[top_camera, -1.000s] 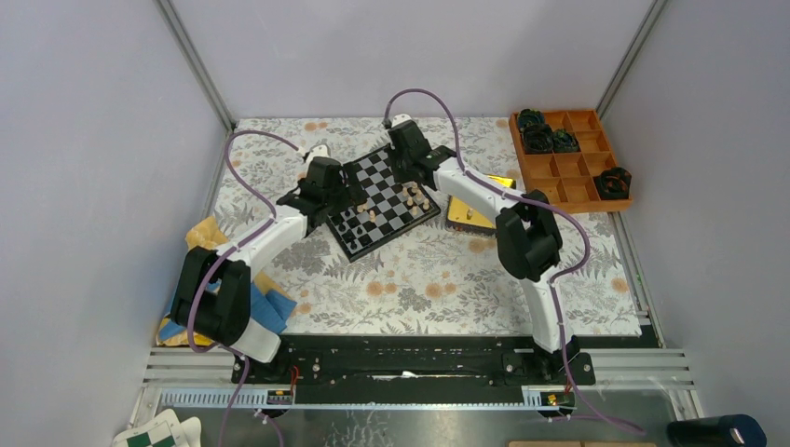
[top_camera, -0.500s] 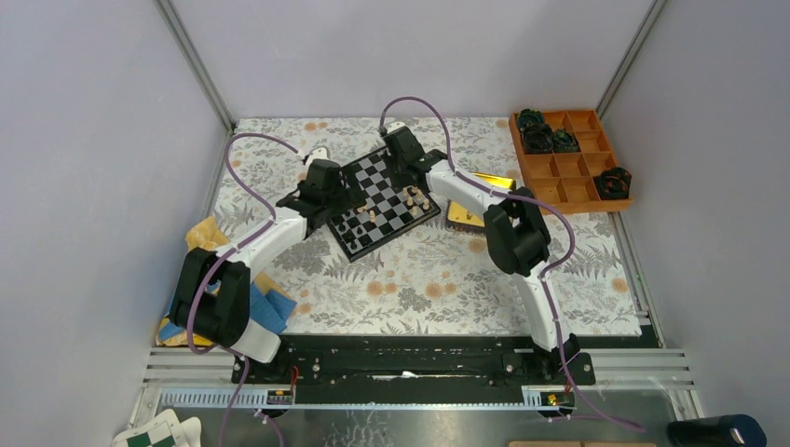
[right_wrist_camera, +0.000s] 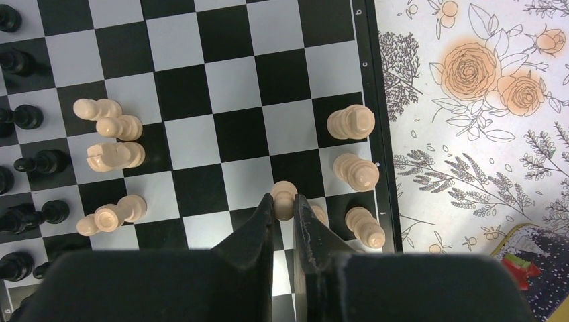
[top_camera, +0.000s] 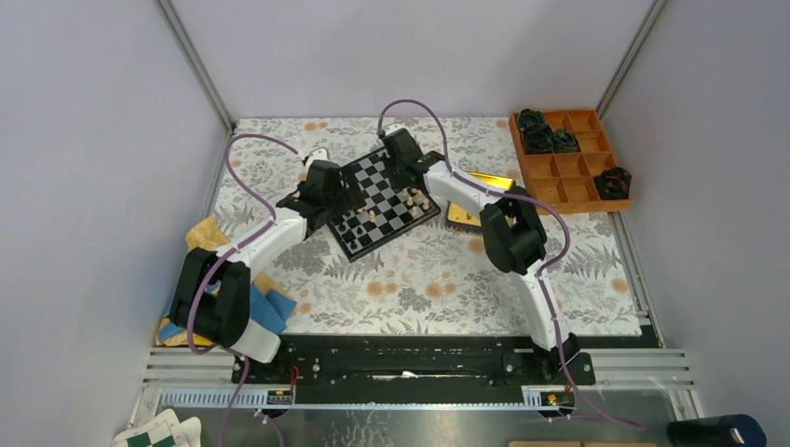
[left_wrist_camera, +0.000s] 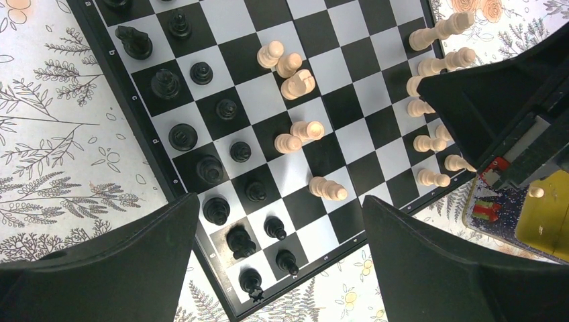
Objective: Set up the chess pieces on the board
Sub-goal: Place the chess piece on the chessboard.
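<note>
The dark square beside the rim's tan pieces stands empty, so my right gripper moves down onto that square next and releases the tan pawn (right_wrist_camera: 283, 194).
The board (top_camera: 375, 182) lies tilted at the table's far middle. Black chess pieces (left_wrist_camera: 201, 72) stand in two rows along its left side in the left wrist view, and tan pieces (left_wrist_camera: 295, 66) are scattered mid-board or lined along the far edge. My left gripper (left_wrist_camera: 280, 200) hovers open above the board's near corner, holding nothing. My right gripper (right_wrist_camera: 283, 204) is shut on a tan pawn (right_wrist_camera: 283, 194) over a square near the board's right rim, beside several tan pieces (right_wrist_camera: 354, 171). In the top view the left gripper (top_camera: 347, 197) and right gripper (top_camera: 408, 177) flank the board.
An orange compartment tray (top_camera: 570, 172) with bulky black objects sits at the far right. A gold tin (top_camera: 473, 214) lies just right of the board. Blue and yellow cloths (top_camera: 272, 305) lie near the left arm's base. A green-and-white checkered item (top_camera: 154, 434) lies off the table's front.
The right arm's elbow has swung left and its wrist has shifted slightly left over the board, still gripping the pawn. The left arm has not moved.
</note>
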